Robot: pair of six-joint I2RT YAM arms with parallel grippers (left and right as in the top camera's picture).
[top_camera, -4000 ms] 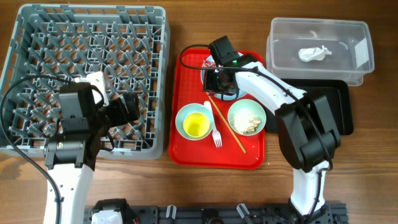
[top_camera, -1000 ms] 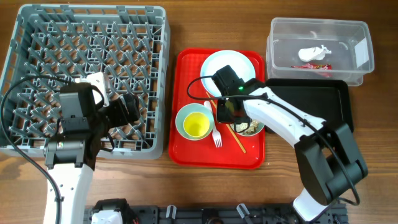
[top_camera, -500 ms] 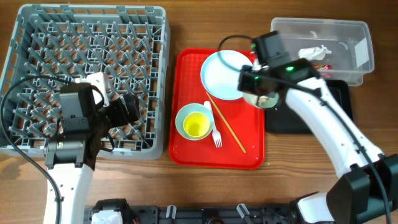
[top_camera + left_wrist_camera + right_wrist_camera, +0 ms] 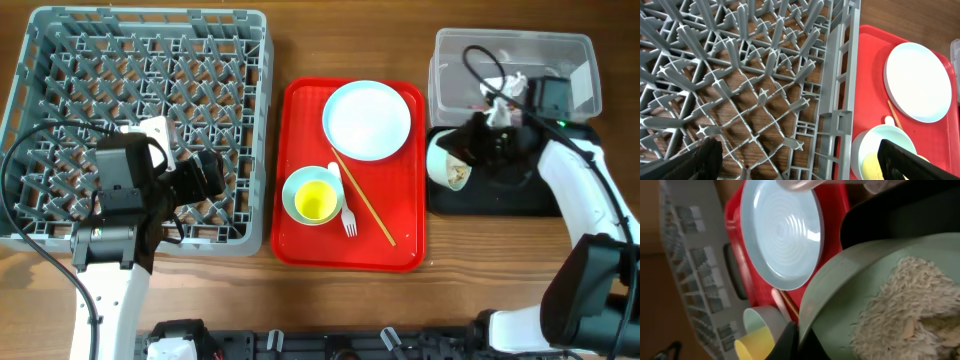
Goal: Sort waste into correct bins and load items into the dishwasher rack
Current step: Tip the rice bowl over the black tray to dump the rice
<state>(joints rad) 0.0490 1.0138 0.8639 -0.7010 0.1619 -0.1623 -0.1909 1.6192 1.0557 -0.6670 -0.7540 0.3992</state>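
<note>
The empty plate [image 4: 366, 120] [image 4: 782, 235] lies to the left of my right gripper in the overhead view. My right gripper will next tip out the rice, carry the bowl across, lower it and let it go.
My right gripper [image 4: 472, 150] is shut on the rim of a pale green bowl [image 4: 449, 160], holding it tipped on its side over the left end of the black tray [image 4: 500, 195]. Rice-like crumbs [image 4: 912, 312] lie inside the bowl [image 4: 860, 290], and the gripper [image 4: 800, 335] pinches its edge. The plate [image 4: 367, 120], a second bowl [image 4: 300, 178] holding the yellow cup [image 4: 316, 202], the white fork [image 4: 348, 218] and the chopsticks [image 4: 368, 205] sit on the red tray [image 4: 300, 240]. My left gripper [image 4: 205, 175] hangs open over the grey rack [image 4: 140, 60], empty [image 4: 800, 167].
The clear tub [image 4: 460, 60] stands behind the black tray, with white tissue [image 4: 512, 82] inside, partly covered by my right arm and its cable. In the left wrist view the rack's right wall [image 4: 837, 100] borders the red tray [image 4: 872, 45].
My right arm has lifted the crumb-filled bowl off the red tray, carried it right to the black tray and tipped it on its side. The left arm has stayed still.
</note>
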